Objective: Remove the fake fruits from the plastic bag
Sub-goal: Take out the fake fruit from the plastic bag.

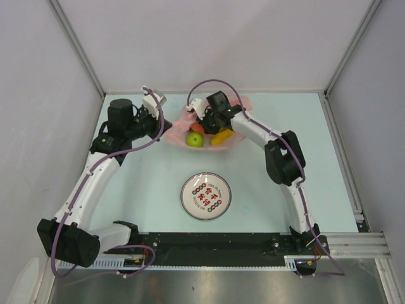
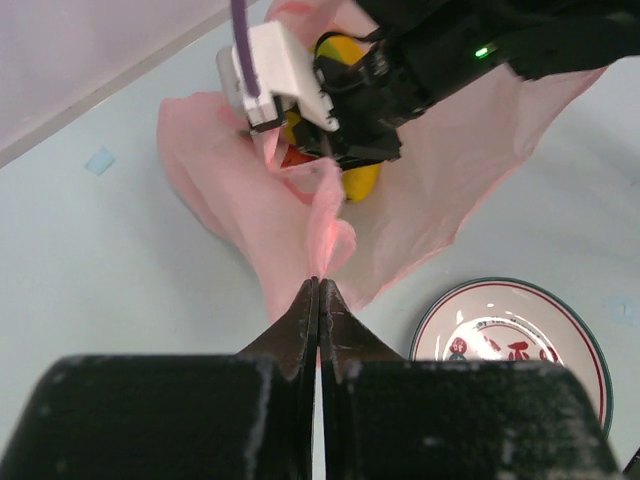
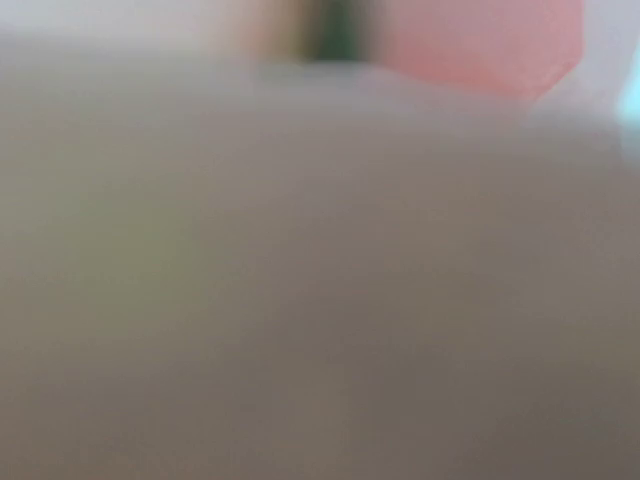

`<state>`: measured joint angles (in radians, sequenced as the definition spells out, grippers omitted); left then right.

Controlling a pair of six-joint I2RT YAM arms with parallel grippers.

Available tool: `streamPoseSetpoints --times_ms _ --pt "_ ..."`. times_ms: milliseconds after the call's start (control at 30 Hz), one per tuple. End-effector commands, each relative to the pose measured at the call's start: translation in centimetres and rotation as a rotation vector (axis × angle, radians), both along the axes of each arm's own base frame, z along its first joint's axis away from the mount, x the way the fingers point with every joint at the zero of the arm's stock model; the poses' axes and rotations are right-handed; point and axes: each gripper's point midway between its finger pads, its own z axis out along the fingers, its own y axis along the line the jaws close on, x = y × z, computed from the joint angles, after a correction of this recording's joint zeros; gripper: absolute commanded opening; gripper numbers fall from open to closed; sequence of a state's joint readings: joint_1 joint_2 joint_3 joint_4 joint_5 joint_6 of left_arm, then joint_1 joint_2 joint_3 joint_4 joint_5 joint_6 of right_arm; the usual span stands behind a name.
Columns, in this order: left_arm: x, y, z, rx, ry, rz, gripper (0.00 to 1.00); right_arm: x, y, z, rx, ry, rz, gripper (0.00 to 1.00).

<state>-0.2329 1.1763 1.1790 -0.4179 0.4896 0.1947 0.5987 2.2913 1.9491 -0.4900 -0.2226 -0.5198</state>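
Observation:
My right gripper lifts clear of the bag (image 1: 239, 130) next, moves back to the empty white plate (image 1: 199, 189) and lowers to release on the plate's far part.
The pink plastic bag (image 1: 239, 130) lies at the far middle of the table, its mouth pulled open toward the left. My left gripper (image 2: 318, 283) is shut on a twisted strip of the bag's edge (image 2: 330, 225). Inside show a green fruit (image 1: 195, 140), a yellow banana (image 1: 220, 137) and an orange-red piece (image 1: 197, 128). My right gripper (image 1: 200, 115) reaches down into the bag among the fruits; its fingers are buried between a yellow fruit (image 2: 361, 183) and a red one (image 2: 295, 157), so their state is hidden. The right wrist view is a grey blur with a patch of pink bag (image 3: 480, 40).
A round white plate (image 1: 185, 196) with a red rim and red print sits in the middle of the table, nearer than the bag. Grey walls close in the left, back and right. The arm bases and a black rail run along the near edge.

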Motion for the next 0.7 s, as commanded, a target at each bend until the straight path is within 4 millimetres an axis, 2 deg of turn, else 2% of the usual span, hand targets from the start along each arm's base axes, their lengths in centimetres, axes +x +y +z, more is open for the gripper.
streamPoseSetpoints --times_ms 0,33,100,133,167,233,300,433,467,533,567,667 --pt "1.5 -0.4 1.7 -0.095 -0.057 0.029 0.0 -3.5 0.0 10.3 0.053 -0.116 0.092 0.04" --pt "1.7 -0.5 1.9 -0.104 -0.061 0.031 0.0 -4.7 -0.7 9.3 0.021 -0.079 0.099 0.04" --pt "2.1 -0.4 2.1 -0.123 -0.064 0.048 0.0 -6.1 -1.5 9.4 -0.023 -0.073 0.113 0.04" --pt "2.3 -0.5 2.5 -0.135 -0.079 0.049 0.0 -6.9 -2.2 8.2 -0.068 -0.046 0.11 0.05" --pt "2.3 -0.6 2.8 -0.151 -0.077 0.051 0.0 -6.8 -3.3 7.7 -0.129 -0.062 0.072 0.04" --pt "2.2 -0.9 3.4 -0.176 -0.087 0.042 0.0 -7.7 -3.9 7.0 -0.192 -0.066 0.073 0.04" --pt "2.0 -1.2 3.9 -0.211 -0.079 0.039 0.0 -7.9 -5.5 5.5 -0.29 -0.065 0.037 0.03" --pt "2.1 -0.9 4.8 -0.249 -0.084 0.079 0.0 -7.8 -7.8 4.2 -0.411 -0.085 -0.002 0.02" --pt "2.3 -0.7 4.8 -0.258 -0.084 0.096 0.0 -7.5 -8.4 4.8 -0.432 -0.114 -0.019 0.02" --pt "2.7 -0.1 4.5 -0.26 -0.08 0.134 0.0 -7.7 -9.3 4.8 -0.47 -0.127 -0.015 0.02" --pt "2.8 0.0 4.0 -0.256 -0.074 0.139 0.0 -7.8 -9.6 5.8 -0.466 -0.144 -0.02 0.02" --pt "2.6 -0.1 2.9 -0.265 -0.056 0.141 0.0 -8.1 -10.7 7.3 -0.479 -0.157 -0.038 0.02"
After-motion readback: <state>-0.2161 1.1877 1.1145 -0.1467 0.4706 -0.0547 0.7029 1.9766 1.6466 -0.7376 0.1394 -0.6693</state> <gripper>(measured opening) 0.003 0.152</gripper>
